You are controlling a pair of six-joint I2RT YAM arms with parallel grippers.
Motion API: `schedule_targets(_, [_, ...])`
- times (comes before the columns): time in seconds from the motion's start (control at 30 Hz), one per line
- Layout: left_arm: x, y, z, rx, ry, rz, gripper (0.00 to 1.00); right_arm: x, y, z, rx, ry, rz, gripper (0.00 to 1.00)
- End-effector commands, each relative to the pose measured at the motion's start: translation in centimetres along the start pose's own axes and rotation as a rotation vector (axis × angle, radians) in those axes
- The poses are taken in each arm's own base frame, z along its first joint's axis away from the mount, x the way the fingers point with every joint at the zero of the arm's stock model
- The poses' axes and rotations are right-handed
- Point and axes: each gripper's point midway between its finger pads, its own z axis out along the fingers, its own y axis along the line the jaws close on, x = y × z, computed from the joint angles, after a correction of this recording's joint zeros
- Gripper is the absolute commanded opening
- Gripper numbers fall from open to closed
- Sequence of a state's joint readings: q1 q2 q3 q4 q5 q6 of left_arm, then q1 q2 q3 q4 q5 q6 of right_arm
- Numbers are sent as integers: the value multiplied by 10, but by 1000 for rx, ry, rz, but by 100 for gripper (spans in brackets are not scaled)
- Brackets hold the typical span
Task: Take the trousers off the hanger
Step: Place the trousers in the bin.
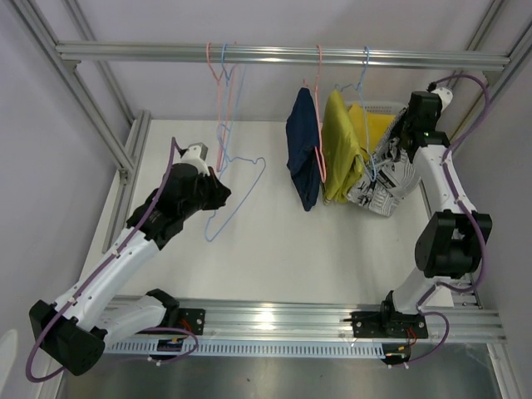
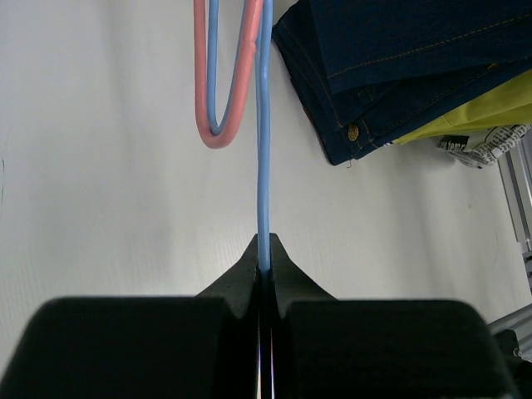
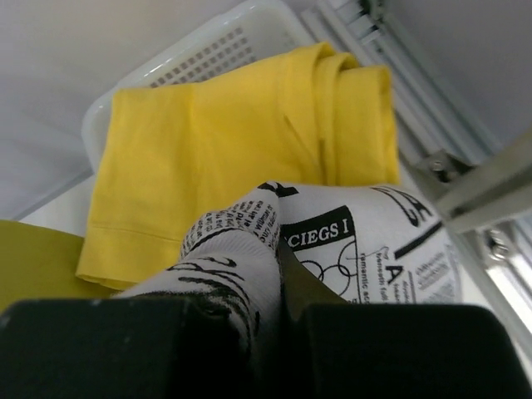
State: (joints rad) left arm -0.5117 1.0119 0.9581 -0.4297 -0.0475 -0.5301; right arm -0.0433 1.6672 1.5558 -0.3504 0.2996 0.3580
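The robot should next move its right gripper outward over the yellow trousers [image 3: 237, 137] and release the cloth there, because the print trousers' lower cloth still hangs short of the basket [image 3: 208, 50].
Black-and-white print trousers [image 1: 384, 189] hang off a blue hanger [image 1: 364, 83] on the rail, and my right gripper [image 1: 401, 150] is shut on their cloth. In the right wrist view the print cloth [image 3: 374, 241] bunches between the right gripper's [image 3: 278, 249] jaws. Dark navy trousers [image 1: 303, 154] on a pink hanger [image 1: 319, 125] and mustard-olive trousers [image 1: 339, 150] hang beside them. Bright yellow trousers [image 3: 233, 141] lie folded in a white basket [image 3: 208, 50]. My left gripper [image 2: 264, 258] is shut on the wire of an empty blue hanger [image 2: 263, 125], low at the left [image 1: 237, 195].
Empty pink and blue hangers [image 1: 223, 100] dangle from the aluminium rail [image 1: 283, 56] at the left. Frame posts [image 1: 125, 150] border the white table on the left and right. The basket [image 1: 378, 106] stands at the back right corner.
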Motion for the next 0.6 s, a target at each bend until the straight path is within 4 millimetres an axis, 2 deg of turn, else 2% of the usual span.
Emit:
schedule_targets(0.0, [-23, -19, -9, 65, -59, 22, 1, -50, 47, 12, -170, -116, 102, 0])
schedule_targets(0.07, [-24, -18, -10, 60, -65, 24, 1, -48, 52, 22, -176, -99, 101, 0])
schedule_targets(0.1, [-25, -18, -11, 60, -69, 24, 0, -58, 58, 24, -187, -115, 108, 0])
schedule_targets(0.13, [-25, -19, -11, 61, -71, 25, 1, -49, 60, 38, -186, -88, 100, 0])
schedule_targets(0.17, [-26, -20, -13, 65, -75, 26, 1, -46, 62, 43, -187, -76, 95, 0])
schedule_targets(0.2, [-26, -19, -13, 64, -77, 27, 1, -59, 68, 43, -201, -99, 99, 0])
schedule_targets(0.23, [-26, -19, -13, 64, -76, 27, 1, -50, 70, 55, -197, -75, 94, 0])
schedule_targets(0.27, [-26, -19, -13, 64, -76, 27, 1, -52, 72, 60, -200, -76, 91, 0])
schedule_targets(0.3, [-26, -20, -13, 65, -75, 30, 1, -68, 79, 58, -215, -106, 97, 0])
schedule_targets(0.33, [-26, -20, -13, 63, -76, 30, 0, -56, 79, 71, -201, -72, 85, 0])
schedule_targets(0.4, [-26, -18, -13, 59, -77, 32, 1, -60, 83, 79, -205, -72, 84, 0])
schedule_targets(0.43, [-26, -19, -13, 61, -77, 30, 1, -71, 88, 77, -217, -93, 89, 0])
schedule_targets(0.47, [-27, -19, -14, 63, -78, 30, 1, -62, 89, 90, -214, -73, 86, 0])
schedule_targets(0.5, [-27, -20, -14, 64, -77, 33, 1, -62, 91, 94, -215, -73, 85, 0])
schedule_targets(0.53, [-27, -19, -13, 62, -76, 32, 1, -71, 95, 94, -224, -90, 89, 0])
schedule_targets(0.57, [-27, -19, -14, 63, -78, 32, 1, -62, 94, 106, -214, -73, 86, 0])
